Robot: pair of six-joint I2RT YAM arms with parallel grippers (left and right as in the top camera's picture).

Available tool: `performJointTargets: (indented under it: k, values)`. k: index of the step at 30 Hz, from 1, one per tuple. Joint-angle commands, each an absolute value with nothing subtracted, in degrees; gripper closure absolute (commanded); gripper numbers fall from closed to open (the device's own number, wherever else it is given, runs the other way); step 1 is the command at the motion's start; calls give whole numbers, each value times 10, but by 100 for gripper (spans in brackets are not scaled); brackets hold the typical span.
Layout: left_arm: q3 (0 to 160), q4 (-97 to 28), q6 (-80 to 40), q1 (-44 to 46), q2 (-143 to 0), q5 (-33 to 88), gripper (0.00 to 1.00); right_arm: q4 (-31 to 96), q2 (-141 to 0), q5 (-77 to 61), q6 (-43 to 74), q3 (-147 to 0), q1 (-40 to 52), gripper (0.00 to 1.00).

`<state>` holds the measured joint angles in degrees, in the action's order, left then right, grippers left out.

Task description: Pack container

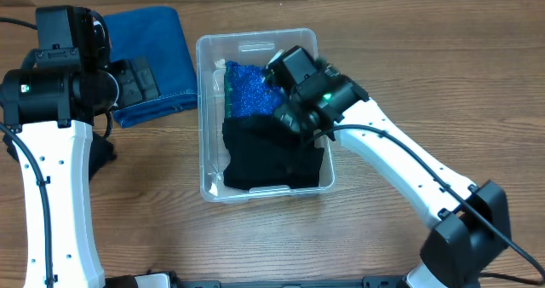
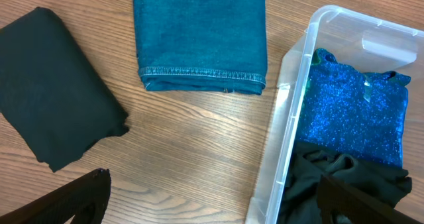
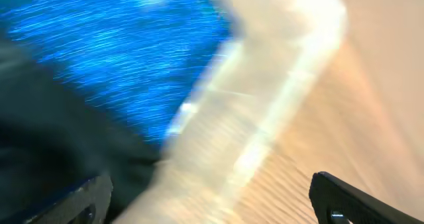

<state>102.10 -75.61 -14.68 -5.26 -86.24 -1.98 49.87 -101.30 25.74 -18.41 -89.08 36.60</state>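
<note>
I should swing my left gripper away from the container and down, turning its fingers onto the folded black cloth's edge opposite the jeans, as that cloth is unpacked.
The clear plastic container stands mid-table. It holds a sparkly blue garment at the far end and a black garment at the near end. My right gripper hovers over the container's right side. Its view is blurred; its open, empty jaws straddle the container wall, with the blue garment to the left. My left gripper is left of the container, above the table. Its jaws are wide open and empty.
Folded blue jeans lie left of the container, also seen in the left wrist view. A folded black cloth lies further left, mostly hidden under my left arm in the overhead view. Bare wooden tabletop extends to the right.
</note>
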Motion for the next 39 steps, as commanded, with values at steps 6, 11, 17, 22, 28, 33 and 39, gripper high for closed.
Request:
performJointTargets:
  k: [6, 11, 17, 22, 28, 33, 39]
  values:
    - [1033, -809, -195, -95, -849, -78, 0, 564, -841, 192, 35, -914, 203, 0]
    - [1032, -801, -235, -290, -863, -8, 0, 610, -852, 15, 35, -909, 61, 0]
    - [1000, -752, -255, -477, -940, 21, 0, 608, -856, -23, 35, -904, 26, 0]
    - [990, -725, -222, -514, -1048, 36, 0, 608, -856, -23, 35, -904, 26, 0]
    - [990, -691, -177, -516, -1193, 75, 0, 615, -856, -22, 32, -904, 26, 0]
    - [990, -651, -122, -514, -1245, 120, 0, 618, -856, -20, 30, -904, 26, 0]
    - [990, -614, -86, -503, -1276, 157, 0, 619, -856, -16, 30, -904, 26, 0]
